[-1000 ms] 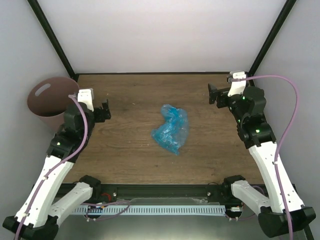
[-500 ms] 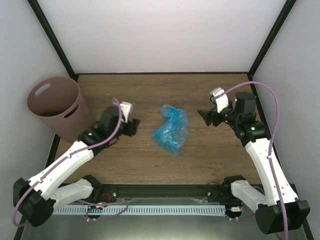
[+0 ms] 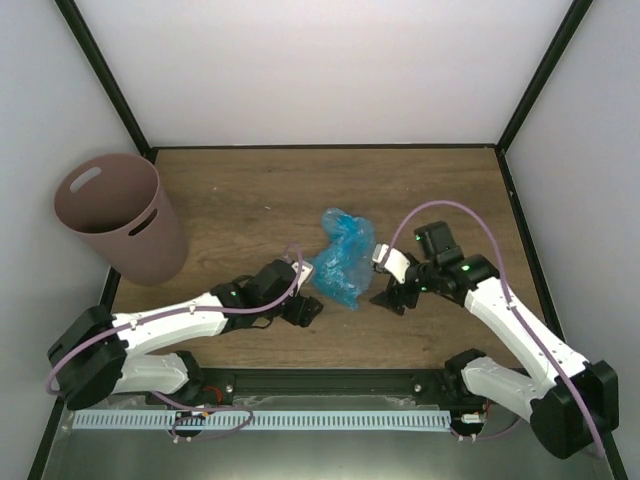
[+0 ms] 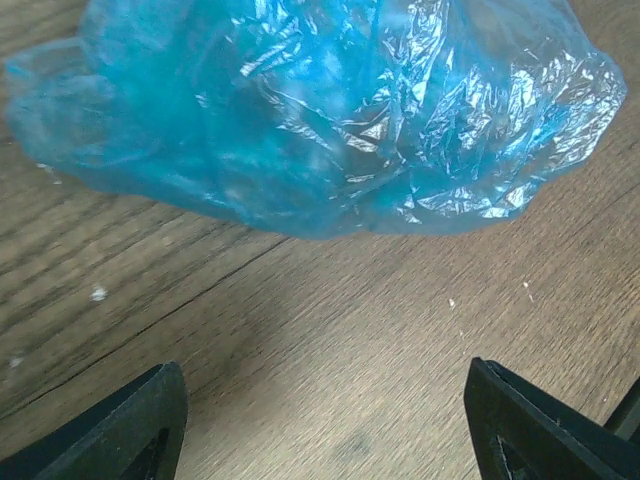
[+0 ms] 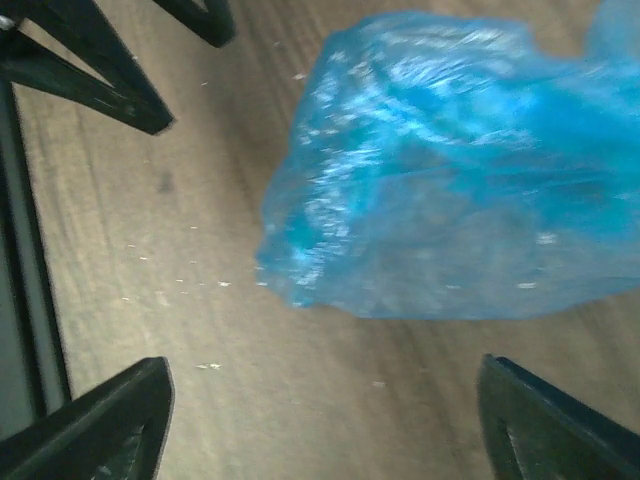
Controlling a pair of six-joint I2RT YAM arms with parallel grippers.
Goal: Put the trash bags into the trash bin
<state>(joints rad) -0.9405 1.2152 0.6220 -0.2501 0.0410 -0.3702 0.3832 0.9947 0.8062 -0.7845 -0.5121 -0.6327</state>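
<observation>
My right gripper moves down and to the left in the top view onto the bag's near end point(image 3: 349, 292) point(image 5: 318, 246) next.
The trash bag point(image 3: 343, 258) is a crinkled, translucent light-blue heap lying on the wooden table near its middle. The mauve-brown trash bin point(image 3: 120, 215) stands upright at the far left, well away from the bag. My left gripper point(image 3: 308, 308) sits low at the bag's near-left end, open and empty. In the left wrist view the bag point(image 4: 320, 110) lies just beyond the open left gripper point(image 4: 322, 400). My right gripper point(image 3: 385, 298) is low at the bag's near-right side, also open. The right wrist view shows the bag point(image 5: 450, 190) ahead of the open right gripper point(image 5: 325, 390).
A black frame rail point(image 3: 330, 378) runs along the table's near edge and shows in the right wrist view as a dark rail point(image 5: 20, 260). The left gripper's dark fingers point(image 5: 100, 70) appear at the top left of that view. White walls enclose the table.
Both arms have swung in from the table's sides and come down at the bag's near end, left and right of it. The bag and the bin have not moved.
</observation>
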